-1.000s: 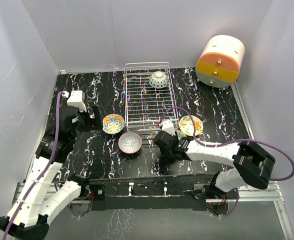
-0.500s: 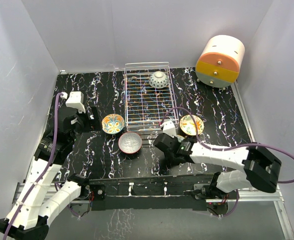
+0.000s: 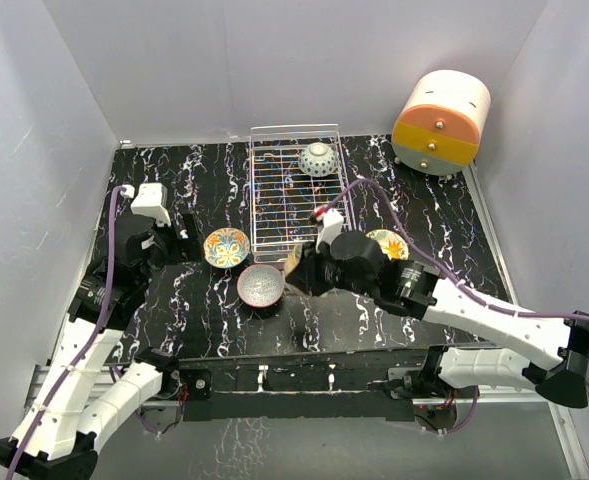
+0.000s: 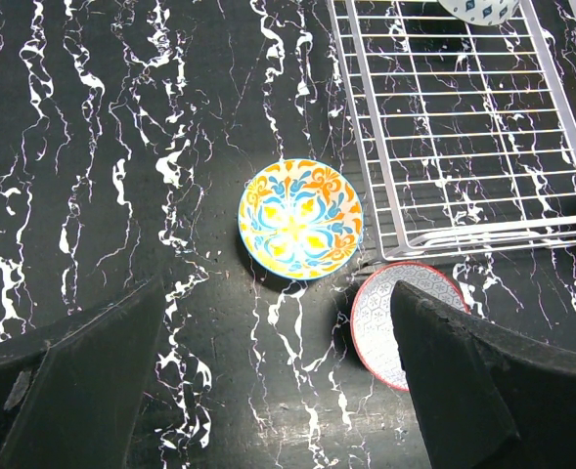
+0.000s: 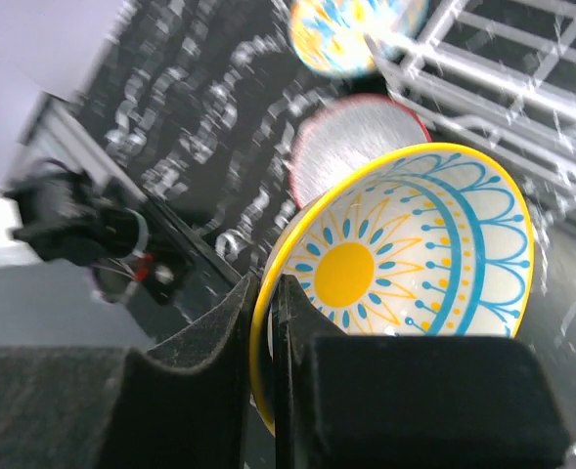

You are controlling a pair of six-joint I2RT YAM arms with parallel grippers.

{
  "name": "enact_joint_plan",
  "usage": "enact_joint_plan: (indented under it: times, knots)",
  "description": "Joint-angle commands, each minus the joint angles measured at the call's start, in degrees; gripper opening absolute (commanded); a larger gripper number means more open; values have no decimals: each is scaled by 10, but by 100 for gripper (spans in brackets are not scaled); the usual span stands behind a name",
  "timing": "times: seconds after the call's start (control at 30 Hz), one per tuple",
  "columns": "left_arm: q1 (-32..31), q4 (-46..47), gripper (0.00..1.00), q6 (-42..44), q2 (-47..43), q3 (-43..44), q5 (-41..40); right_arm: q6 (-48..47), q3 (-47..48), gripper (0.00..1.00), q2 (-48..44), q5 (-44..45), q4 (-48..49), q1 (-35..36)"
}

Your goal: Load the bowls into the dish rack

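The rack's middle wires are empty short of the pale bowl, so my right gripper should next move outward over those wires and go down to let go of the yellow-rimmed bowl.
My right gripper (image 5: 265, 327) is shut on the rim of a yellow-rimmed bowl (image 5: 415, 244) with a blue and yellow sun inside. It holds the bowl tilted above the table, just in front of the dish rack (image 3: 294, 195). One pale bowl (image 3: 317, 159) lies upside down at the rack's far end. On the table left of the rack sit an orange-floral bowl (image 4: 300, 218) and a red-rimmed bowl (image 4: 390, 318). Another colourful bowl (image 3: 389, 242) shows partly behind the right arm. My left gripper (image 4: 278, 391) is open, above the table near the orange-floral and red-rimmed bowls.
An orange-and-cream drawer cabinet (image 3: 441, 122) stands at the back right. Grey walls close in the black marbled table (image 3: 174, 180) on three sides. The right arm's purple cable arches over the rack's front right corner.
My right gripper has shut on the yellow-rimmed bowl, lifted it off the table and swung left toward the rack's front. The left arm has barely moved.
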Motion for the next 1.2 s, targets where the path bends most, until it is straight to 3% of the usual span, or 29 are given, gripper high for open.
enact_joint_plan:
  times: [0.0, 0.07, 0.2, 0.43, 0.5, 0.97, 1.17]
  knots:
    - [-2, -9, 97, 1, -12, 20, -1, -28, 93, 8, 15, -59, 113, -52]
    - [-2, -10, 97, 1, -17, 23, 1, 1, 99, 8, 34, -134, 177, -135]
    - [-2, -15, 97, 7, -19, 31, -1, 160, 57, 8, 99, -294, 413, -270]
    - [-2, -30, 97, 15, -27, 50, -5, 331, 114, 8, 312, -372, 703, -325]
    - [-2, -32, 97, 13, -33, 50, -8, 364, 138, 8, 362, -373, 744, -329]
    - [-2, -52, 97, 9, -47, 69, -19, 449, 278, 8, 612, -334, 795, -344]
    - [-2, -67, 97, 11, -59, 74, -34, 431, 303, 8, 633, -314, 742, -344]
